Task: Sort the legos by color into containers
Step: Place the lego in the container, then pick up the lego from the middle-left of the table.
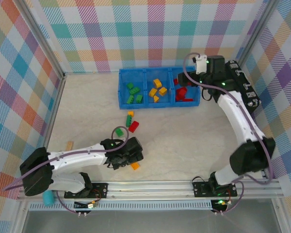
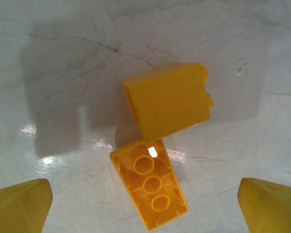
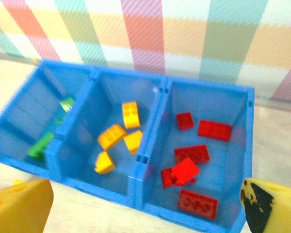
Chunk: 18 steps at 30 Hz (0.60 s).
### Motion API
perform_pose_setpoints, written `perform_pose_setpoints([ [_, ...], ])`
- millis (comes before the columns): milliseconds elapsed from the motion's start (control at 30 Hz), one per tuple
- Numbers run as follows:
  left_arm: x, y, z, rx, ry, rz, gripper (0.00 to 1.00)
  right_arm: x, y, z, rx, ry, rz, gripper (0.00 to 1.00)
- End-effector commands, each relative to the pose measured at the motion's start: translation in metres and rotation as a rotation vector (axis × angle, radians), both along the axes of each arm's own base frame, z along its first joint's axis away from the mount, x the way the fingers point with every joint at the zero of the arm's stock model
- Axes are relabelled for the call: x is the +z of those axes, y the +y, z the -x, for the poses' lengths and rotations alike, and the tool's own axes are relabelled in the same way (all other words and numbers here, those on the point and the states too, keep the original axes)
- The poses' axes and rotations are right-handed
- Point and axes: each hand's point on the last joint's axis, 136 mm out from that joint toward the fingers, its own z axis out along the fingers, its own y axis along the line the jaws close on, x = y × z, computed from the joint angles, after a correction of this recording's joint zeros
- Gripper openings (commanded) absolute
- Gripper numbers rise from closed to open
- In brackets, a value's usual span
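My left gripper is open and should go down next, with its fingers on both sides of the upside-down yellow brick.
The blue tray [image 1: 120, 92] stands at the back with three compartments: green legos [image 1: 133, 93] on the left, yellow legos [image 1: 157, 89] in the middle, red legos [image 1: 183, 93] on the right. My right gripper [image 1: 183, 79] hangs open over the red compartment. In the right wrist view my right gripper [image 3: 145, 208] holds nothing, and a bright red brick [image 3: 185, 171] lies tilted on another red one. My left gripper [image 1: 130, 158] is low near the front edge. It [image 2: 145, 208] stands open over two yellow bricks: one upside down [image 2: 153, 187], one on its side [image 2: 169, 99].
Loose bricks lie between the tray and my left arm: yellow [image 1: 130, 113], green [image 1: 129, 120], red [image 1: 134, 126] and another green [image 1: 120, 131]. A tan wooden block [image 1: 69, 144] sits at the left. Plaid walls enclose the table.
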Motion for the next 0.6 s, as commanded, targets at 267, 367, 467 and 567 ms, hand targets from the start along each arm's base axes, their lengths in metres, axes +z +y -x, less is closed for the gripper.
perform_pose_setpoints([
  [267,-0.016,-0.001,0.002,0.111,0.005,-0.045,0.81,0.023,0.014,0.171,0.196,0.158,-0.199,0.99],
  [367,-0.019,-0.001,0.001,0.119,0.004,-0.061,0.71,0.028,0.031,0.211,0.314,0.18,-0.23,0.99],
  [467,-0.029,-0.005,0.003,0.112,0.029,-0.077,0.67,0.026,0.042,0.234,0.401,0.211,-0.276,0.99],
  [567,-0.039,-0.012,0.005,0.107,0.045,-0.082,0.62,0.018,0.043,0.244,0.437,0.19,-0.224,0.99],
])
